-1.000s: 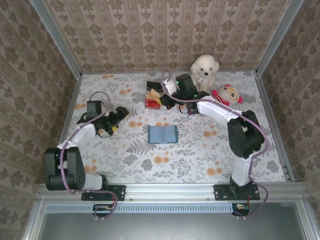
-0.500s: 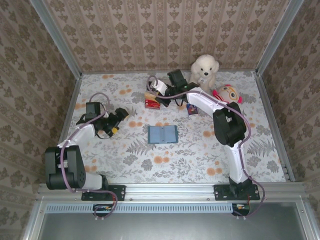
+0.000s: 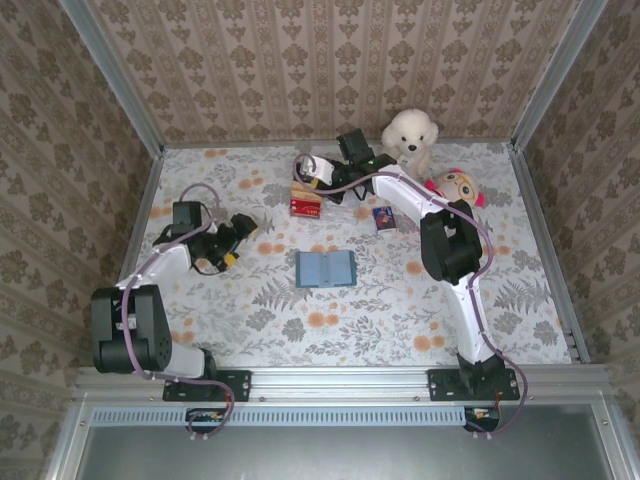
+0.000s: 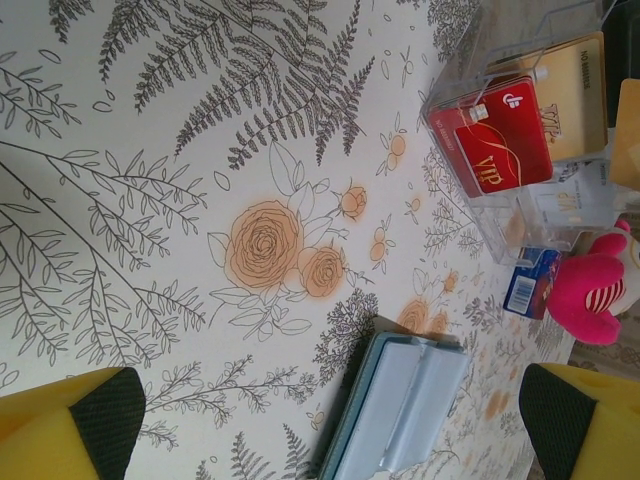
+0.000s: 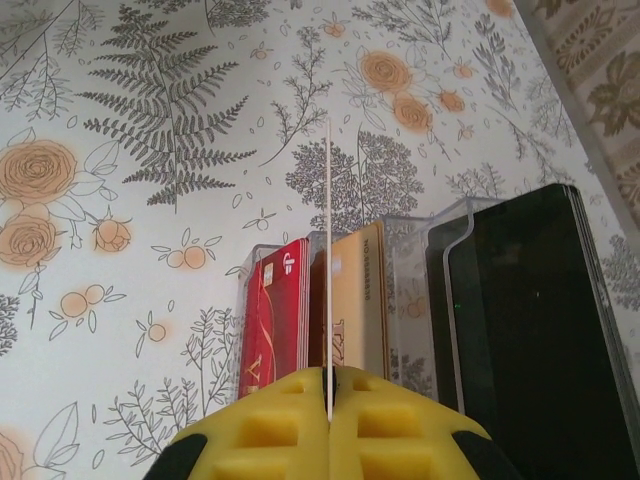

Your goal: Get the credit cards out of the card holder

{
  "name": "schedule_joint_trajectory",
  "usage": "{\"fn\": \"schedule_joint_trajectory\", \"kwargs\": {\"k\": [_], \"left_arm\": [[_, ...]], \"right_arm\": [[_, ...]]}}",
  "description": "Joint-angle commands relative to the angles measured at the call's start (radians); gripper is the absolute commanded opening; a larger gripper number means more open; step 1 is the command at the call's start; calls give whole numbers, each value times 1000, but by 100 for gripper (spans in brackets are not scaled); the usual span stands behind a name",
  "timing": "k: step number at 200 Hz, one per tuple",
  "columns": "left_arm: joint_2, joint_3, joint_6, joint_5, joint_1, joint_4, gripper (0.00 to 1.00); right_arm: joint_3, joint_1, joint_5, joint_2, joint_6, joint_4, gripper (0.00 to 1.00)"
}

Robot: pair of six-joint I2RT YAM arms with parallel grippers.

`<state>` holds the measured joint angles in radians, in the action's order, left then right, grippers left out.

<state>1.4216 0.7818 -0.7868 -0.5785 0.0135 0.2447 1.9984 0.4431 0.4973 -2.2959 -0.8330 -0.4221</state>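
The pale card is still hanging above the card holder (image 5: 400,300), so the robot's right gripper should next lower it toward the gold card's slot to let it go.
The card holder (image 5: 400,300) is a clear plastic stand at the far middle of the table (image 3: 305,203), and the left wrist view shows it at upper right (image 4: 520,130). Red credit cards (image 5: 275,310), a gold card (image 5: 360,300) and dark cards (image 5: 520,310) stand in its slots. My right gripper (image 5: 329,385) is shut on one thin card (image 5: 329,230), seen edge-on just above the holder. From above, this gripper (image 3: 318,173) hangs over the holder's far side. My left gripper (image 3: 228,243) is open at the left with nothing between its fingers (image 4: 90,415).
A blue open case (image 3: 325,268) lies flat mid-table, and it is close ahead of my left gripper (image 4: 400,400). A small blue card (image 3: 383,217) lies right of the holder. A white plush bear (image 3: 410,140) and a pink doll (image 3: 455,187) sit at the far right.
My right gripper has moved left, in over the holder, with the card in it, fully uncovering the small blue card. The left arm has barely moved.
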Motion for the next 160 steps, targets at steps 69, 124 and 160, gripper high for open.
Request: {"fn": "schedule_joint_trajectory", "kwargs": {"k": [69,124,160], "left_arm": [[94,54,-11,-36,29,-13,100],[117,54,-14,-53,37,-31,100],[120,52,-11,-55,43,-32,100]], "right_arm": [[103,2,6,-74,-127,-96,0],[107,0,-24,-97,-120,-74,0],[111,0,-51,-113,-89,-40,0]]}}
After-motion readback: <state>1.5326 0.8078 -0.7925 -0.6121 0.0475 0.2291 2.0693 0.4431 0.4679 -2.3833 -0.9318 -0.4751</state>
